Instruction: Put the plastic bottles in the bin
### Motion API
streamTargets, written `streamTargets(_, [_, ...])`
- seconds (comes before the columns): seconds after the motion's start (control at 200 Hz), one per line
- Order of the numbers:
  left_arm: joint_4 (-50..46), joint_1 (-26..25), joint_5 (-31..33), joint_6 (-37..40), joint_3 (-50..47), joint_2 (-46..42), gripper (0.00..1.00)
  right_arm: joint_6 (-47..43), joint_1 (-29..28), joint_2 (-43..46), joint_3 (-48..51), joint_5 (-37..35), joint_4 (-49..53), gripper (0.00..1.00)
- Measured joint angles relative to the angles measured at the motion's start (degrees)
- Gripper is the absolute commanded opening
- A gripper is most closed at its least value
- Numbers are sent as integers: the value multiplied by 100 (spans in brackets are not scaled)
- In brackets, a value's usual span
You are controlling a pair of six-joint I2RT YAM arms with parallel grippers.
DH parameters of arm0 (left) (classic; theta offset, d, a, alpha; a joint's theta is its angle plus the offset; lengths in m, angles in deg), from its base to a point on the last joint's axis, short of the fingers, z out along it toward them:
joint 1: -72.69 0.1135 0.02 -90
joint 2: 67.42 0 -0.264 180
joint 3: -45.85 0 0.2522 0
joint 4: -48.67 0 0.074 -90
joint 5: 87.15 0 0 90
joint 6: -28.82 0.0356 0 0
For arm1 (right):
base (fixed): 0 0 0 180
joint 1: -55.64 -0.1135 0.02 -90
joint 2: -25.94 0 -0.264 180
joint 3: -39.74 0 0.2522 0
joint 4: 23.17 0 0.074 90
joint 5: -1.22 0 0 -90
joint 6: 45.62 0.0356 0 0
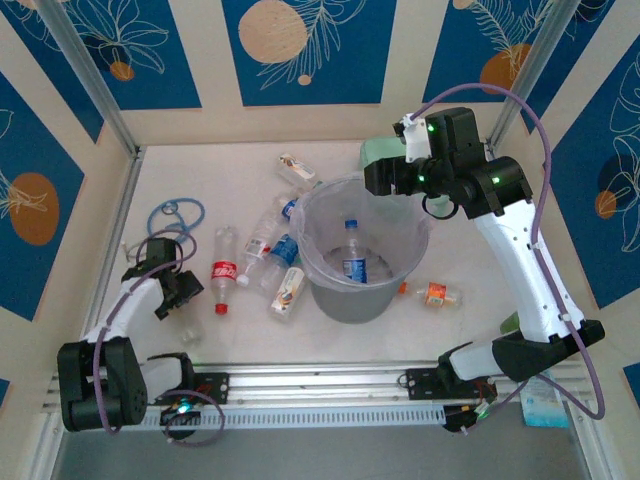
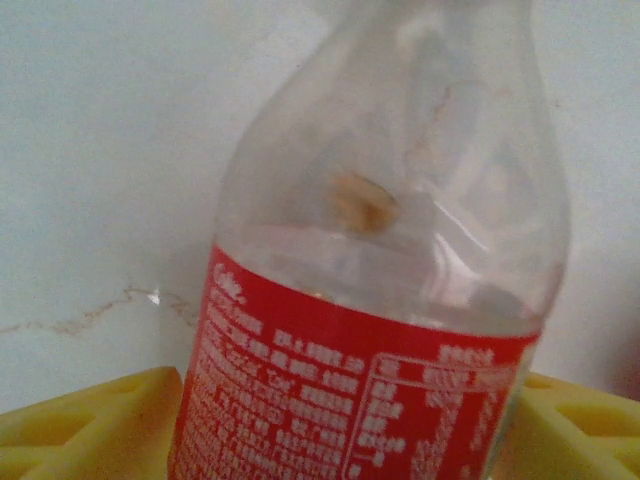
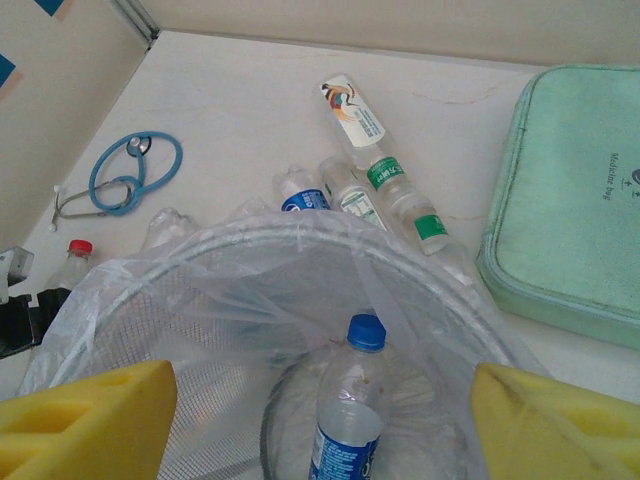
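Observation:
My left gripper is just closing around the label of the red-label bottle with its fingers, leaving the neck free, so next my empty right gripper will move past the bin's far rim (image 3: 300, 235) toward my left gripper and onto the red-label bottle's neck (image 3: 78, 260).
The grey bin (image 1: 325, 290), lined with a clear bag, stands mid-table with a blue-label bottle (image 1: 352, 262) upright inside it. That bottle (image 3: 348, 420) sits below my right gripper (image 3: 320, 430), which hangs open and empty over the bin's far rim (image 3: 300, 235). A red-label bottle (image 1: 224, 270) lies on the table at the left. My left gripper (image 1: 188, 288) is at its side. Both yellow pads (image 2: 90, 425) are closing around another red-label bottle (image 2: 360, 390). Several more plastic bottles (image 1: 285, 250) lie left of the bin, and an orange-label one (image 1: 437, 294) lies to its right.
A blue stethoscope-like tube (image 1: 175, 215) lies at the far left, near the wall. A mint-green pouch (image 3: 570, 200) lies flat behind the bin at the right. Green-label bottles (image 3: 400, 200) and a white-label one (image 3: 350, 110) lie behind the bin.

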Motion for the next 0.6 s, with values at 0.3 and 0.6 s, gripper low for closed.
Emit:
streamTargets(0.3, [-317, 0, -7, 216, 776, -310, 56, 155, 0, 28, 0, 232, -37, 77])
streamTargets(0.6, [-380, -341, -946, 459, 2441, -396, 43, 603, -2, 79, 0, 1333, -490, 69])
